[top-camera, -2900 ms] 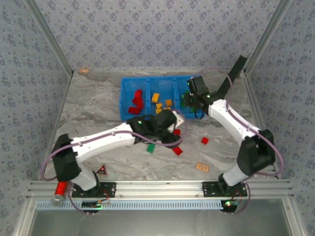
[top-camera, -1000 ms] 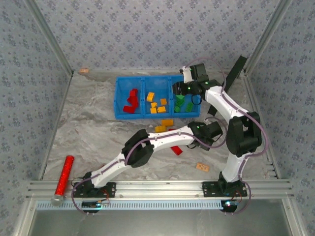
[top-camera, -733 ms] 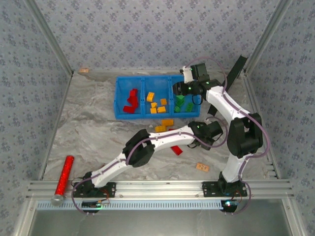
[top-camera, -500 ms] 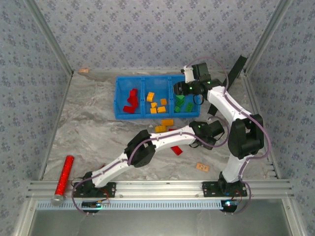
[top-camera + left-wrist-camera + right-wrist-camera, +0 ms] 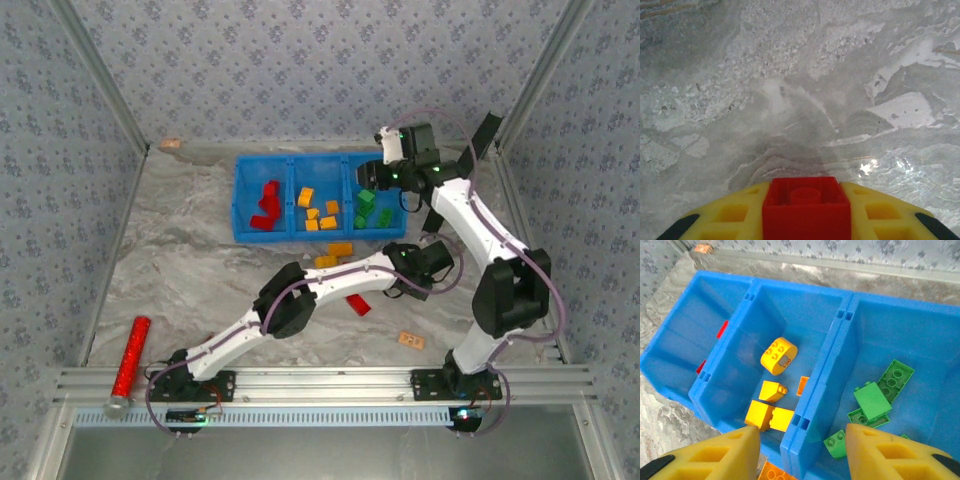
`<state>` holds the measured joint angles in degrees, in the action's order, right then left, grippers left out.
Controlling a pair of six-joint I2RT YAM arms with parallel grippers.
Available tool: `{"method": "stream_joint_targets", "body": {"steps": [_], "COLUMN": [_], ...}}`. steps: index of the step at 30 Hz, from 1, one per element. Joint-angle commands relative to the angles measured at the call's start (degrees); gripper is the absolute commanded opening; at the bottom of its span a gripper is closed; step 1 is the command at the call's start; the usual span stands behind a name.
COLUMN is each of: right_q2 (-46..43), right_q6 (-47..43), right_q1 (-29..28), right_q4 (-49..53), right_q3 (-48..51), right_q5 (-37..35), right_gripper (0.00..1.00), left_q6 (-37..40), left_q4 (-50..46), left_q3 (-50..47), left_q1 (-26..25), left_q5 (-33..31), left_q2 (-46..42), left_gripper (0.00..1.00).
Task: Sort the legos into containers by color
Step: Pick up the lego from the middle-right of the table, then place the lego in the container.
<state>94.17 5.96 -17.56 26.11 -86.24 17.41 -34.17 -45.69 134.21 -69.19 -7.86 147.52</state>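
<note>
The left gripper rises from the table next, swings outward over the container of red legos and lowers to release its red lego, since that color already lies there.
In the left wrist view a red lego sits clamped between my left gripper's yellow fingers, just above the marble table. From above, that gripper is right of the tray's near corner. The blue tray's containers hold red legos on the left, yellow legos in the middle and green legos on the right. My right gripper hangs open and empty over the divider between the yellow legos and green legos.
An orange lego and a red lego lie loose on the table in front of the tray. A tan-pink block lies near the front right. A red cylinder rests at the front left. A black strip leans at the back right.
My left gripper has shut on the red lego after moving right and down. The right gripper has drifted slightly right and back over the tray, staying open.
</note>
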Motion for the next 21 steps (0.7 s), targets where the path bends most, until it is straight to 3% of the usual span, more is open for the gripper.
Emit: {"method": "stream_joint_targets", "body": {"steps": [1, 11, 21], "right_q2": [-5.7, -23.2, -32.3], "right_q6": [-0.6, -0.1, 3.4], "right_q1": [0.6, 2.6, 0.9], "right_q4": [2.0, 0.7, 1.6], "right_q3": [1.5, 11.7, 29.3], "right_q5": [-1.5, -5.7, -3.8], "right_gripper": [0.51, 0.62, 0.65], "left_q6": [-0.2, 5.8, 11.1], "left_q4": [-3.1, -1.4, 0.6], "left_q3": [-0.8, -14.5, -28.6], "left_q1": [0.9, 7.0, 20.4], "left_q5": [0.7, -2.1, -8.5], "left_q2": [-1.2, -21.1, -43.5], "left_gripper": [0.24, 0.16, 0.16]}}
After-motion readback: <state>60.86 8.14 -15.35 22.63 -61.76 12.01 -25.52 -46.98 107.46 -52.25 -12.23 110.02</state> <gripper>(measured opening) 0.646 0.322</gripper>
